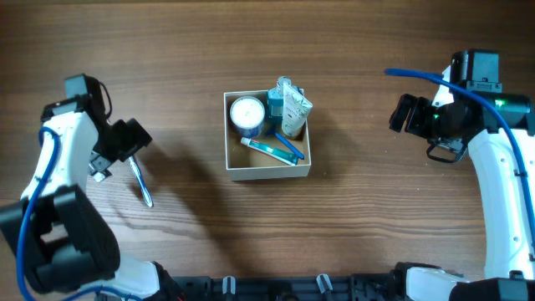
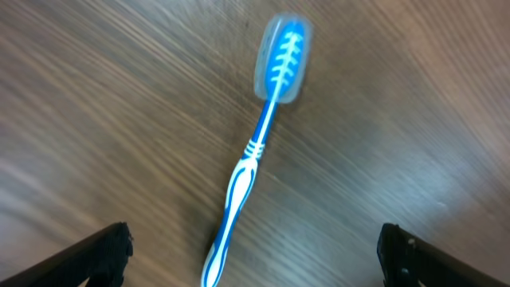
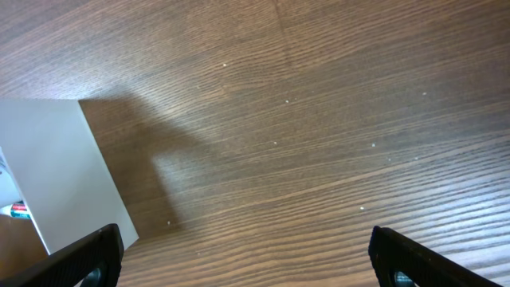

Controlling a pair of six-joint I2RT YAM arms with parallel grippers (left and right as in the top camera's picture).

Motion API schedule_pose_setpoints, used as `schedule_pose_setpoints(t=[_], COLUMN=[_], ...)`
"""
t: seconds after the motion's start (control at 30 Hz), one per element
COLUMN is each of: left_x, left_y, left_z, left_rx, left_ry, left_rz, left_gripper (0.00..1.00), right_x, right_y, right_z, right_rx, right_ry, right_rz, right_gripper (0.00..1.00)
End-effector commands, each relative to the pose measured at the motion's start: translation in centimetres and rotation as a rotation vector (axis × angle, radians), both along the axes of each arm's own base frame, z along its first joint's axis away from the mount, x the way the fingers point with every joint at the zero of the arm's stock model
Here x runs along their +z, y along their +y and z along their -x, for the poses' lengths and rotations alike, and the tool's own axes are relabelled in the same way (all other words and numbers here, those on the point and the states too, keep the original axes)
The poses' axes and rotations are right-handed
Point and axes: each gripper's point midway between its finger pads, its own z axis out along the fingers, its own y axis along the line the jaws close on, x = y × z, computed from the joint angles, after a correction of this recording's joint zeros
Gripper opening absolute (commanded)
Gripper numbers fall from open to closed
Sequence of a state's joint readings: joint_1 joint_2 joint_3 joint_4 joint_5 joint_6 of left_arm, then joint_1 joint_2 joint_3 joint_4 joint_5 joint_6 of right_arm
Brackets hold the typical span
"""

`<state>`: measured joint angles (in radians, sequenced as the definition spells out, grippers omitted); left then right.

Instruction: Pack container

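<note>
My left gripper is open above the toothbrush's handle, and it needs to lower first to get onto the white part of the handle just below the ringed neck.
The container (image 1: pixel 230 159), a square shallow white-walled box with a tan inside, sits mid-table and holds a white-lidded blue jar (image 1: pixel 247 114), tubes (image 1: pixel 292 107) and a blue toothbrush (image 1: pixel 272 149). Its white wall shows in the right wrist view (image 3: pixel 56 171). A second blue-and-white toothbrush (image 1: pixel 140 181) lies on the table at the left; in the left wrist view (image 2: pixel 253 159) its head has a clear cap. My left gripper (image 1: pixel 134 138) hovers open above it, handle between the fingers (image 2: pixel 253 255). My right gripper (image 1: pixel 404 113) is open and empty, right of the container (image 3: pixel 247 259).
The table is brown wood (image 1: pixel 376 217). A blue cable (image 1: pixel 426 77) runs along the right arm. Bare wood lies between the container and each gripper.
</note>
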<state>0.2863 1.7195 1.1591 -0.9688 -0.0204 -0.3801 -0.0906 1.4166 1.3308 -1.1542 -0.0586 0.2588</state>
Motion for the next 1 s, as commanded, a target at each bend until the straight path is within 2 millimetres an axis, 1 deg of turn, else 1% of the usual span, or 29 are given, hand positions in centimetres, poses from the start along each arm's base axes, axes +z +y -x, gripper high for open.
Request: schedule_pose_setpoints(t=[0.0,0.1,0.2,0.27,0.3,0.37,0.43,0.47,0.57,0.63,0.7,0.77,0.87,0.9,0.97], left_x=[-4.1,-5.6,-6.3,-6.3,-6.3,-6.3,-6.3,-6.3,-6.3,-6.3,-6.1,-5.4,-2.3,-0.2,3.5], left_y=[-1.1,-1.2,-1.2,-1.2,-1.2,-1.2,-1.2,-1.2,-1.2,-1.3,-1.2,-1.1,-0.8,-1.0,-1.9], left_z=[1.8,2.1,2.1,2.1,2.1,2.1,2.1,2.1,2.2,2.4,2.3,1.7,0.4,-0.5,-1.8], left_rx=[0.017,0.017,0.017,0.017,0.017,0.017,0.017,0.017,0.018,0.018,0.018,0.017,0.011,-0.004,-0.074], left_ry=[0.111,0.148,0.163,0.162,0.162,0.162,0.162,0.162,0.166,0.172,0.167,0.137,0.061,0.009,-0.087], left_rz=[0.065,0.075,0.080,0.079,0.079,0.079,0.079,0.079,0.080,0.082,0.080,0.071,0.050,0.035,0.008], left_gripper=[1.00,1.00,1.00,0.95,0.85,0.58,0.40,0.33,0.26,0.04,0.04,0.04,0.04,0.04,0.04], right_x=[-0.2,-0.2,-0.2,-0.2,-0.2,-0.2,-0.2,-0.2,-0.2,-0.2,-0.2,-0.2,-0.2,-0.2,-0.2], right_y=[-0.3,-0.3,-0.3,-0.3,-0.3,-0.3,-0.3,-0.3,-0.3,-0.3,-0.3,-0.3,-0.3,-0.3,-0.3], right_z=[0.0,0.0,0.0,0.0,0.0,0.0,0.0,0.0,0.0,0.0,0.0,0.0,0.0,0.0,0.0], right_rx=[0.009,0.009,0.013,0.013,0.013,0.013,0.013,0.013,0.013,0.013,0.013,0.013,0.013,0.013,0.013], right_ry=[0.003,0.003,0.004,0.004,0.004,0.004,0.004,0.004,0.004,0.004,0.004,0.004,0.004,0.003,0.003], right_rz=[0.017,0.017,0.018,0.018,0.018,0.018,0.018,0.018,0.018,0.018,0.018,0.018,0.018,0.018,0.018], right_gripper=[1.00,1.00,1.00,1.00,1.00,1.00,1.00,1.00,1.00,1.00,1.00,1.00,1.00,1.00,1.00])
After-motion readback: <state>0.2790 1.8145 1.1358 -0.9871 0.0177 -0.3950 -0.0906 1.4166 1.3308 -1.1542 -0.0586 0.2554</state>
